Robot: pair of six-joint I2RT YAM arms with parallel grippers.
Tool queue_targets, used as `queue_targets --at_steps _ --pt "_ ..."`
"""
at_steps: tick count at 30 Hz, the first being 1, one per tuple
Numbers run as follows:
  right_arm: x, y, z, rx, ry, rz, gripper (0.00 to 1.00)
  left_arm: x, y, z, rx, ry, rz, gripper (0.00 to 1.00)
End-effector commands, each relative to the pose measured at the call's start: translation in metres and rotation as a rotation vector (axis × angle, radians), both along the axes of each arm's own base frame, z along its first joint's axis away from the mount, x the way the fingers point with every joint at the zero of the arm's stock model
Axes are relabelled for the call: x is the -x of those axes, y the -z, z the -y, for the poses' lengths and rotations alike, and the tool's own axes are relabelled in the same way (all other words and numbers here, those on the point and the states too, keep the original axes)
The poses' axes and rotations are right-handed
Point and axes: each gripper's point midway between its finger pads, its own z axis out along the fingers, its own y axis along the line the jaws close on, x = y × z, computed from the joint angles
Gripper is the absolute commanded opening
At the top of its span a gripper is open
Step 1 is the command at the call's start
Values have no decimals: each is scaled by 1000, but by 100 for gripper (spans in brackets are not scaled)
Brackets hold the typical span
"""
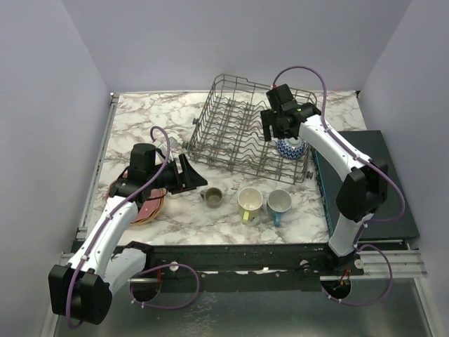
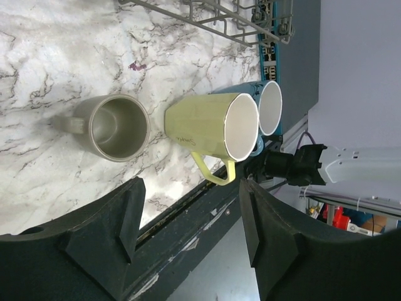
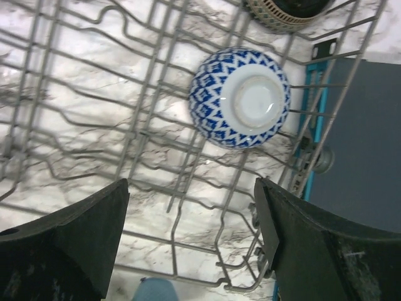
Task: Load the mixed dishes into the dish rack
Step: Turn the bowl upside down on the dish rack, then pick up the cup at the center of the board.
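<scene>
The grey-beige mug is still outside the rack (image 1: 238,130), so my right gripper will next swing back and down to it, onto the mug's rim (image 1: 221,194) opposite its handle.
The grey wire dish rack (image 1: 238,130) stands at the back centre of the marble table. A blue-white patterned bowl (image 1: 289,148) (image 3: 240,97) lies upside down in its right end. My right gripper (image 1: 280,135) (image 3: 191,185) hovers open over that end, just short of the bowl, with only rack wires (image 3: 156,138) below. A grey-beige mug (image 1: 212,196) (image 2: 116,127), a pale yellow mug (image 1: 250,201) (image 2: 210,125) and a blue mug (image 1: 279,203) (image 2: 269,106) stand in a row in front of the rack. My left gripper (image 1: 198,175) (image 2: 190,185) is open and empty, just left of the grey-beige mug. Stacked plates (image 1: 146,208) lie under the left arm.
A dark flat box (image 1: 372,179) (image 3: 363,138) with a teal edge lies against the rack's right side. A lattice-patterned rim (image 3: 276,19) shows at the top of the right wrist view, inside the rack. The table's front rail (image 2: 188,219) runs close in front of the mugs.
</scene>
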Motion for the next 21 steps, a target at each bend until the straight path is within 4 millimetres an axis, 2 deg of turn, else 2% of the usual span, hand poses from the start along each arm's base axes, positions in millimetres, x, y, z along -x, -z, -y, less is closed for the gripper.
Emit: queue_targets --at_steps 1,10,12,17,21 --pt "8 -18 -24 -157 -78 23 85 -5 -15 -4 -34 6 51 69" --pt "36 -39 -64 -355 -240 36 72 -9 -36 -4 -40 11 113 74" --pt "41 -42 -70 -366 -260 42 70 -10 -39 -5 -44 10 126 75" --pt "60 -47 -99 -415 -367 23 67 -13 -46 -8 -69 -6 146 77" --pt "74 -49 -124 -456 -453 -3 67 -17 -52 -15 -111 -36 169 83"
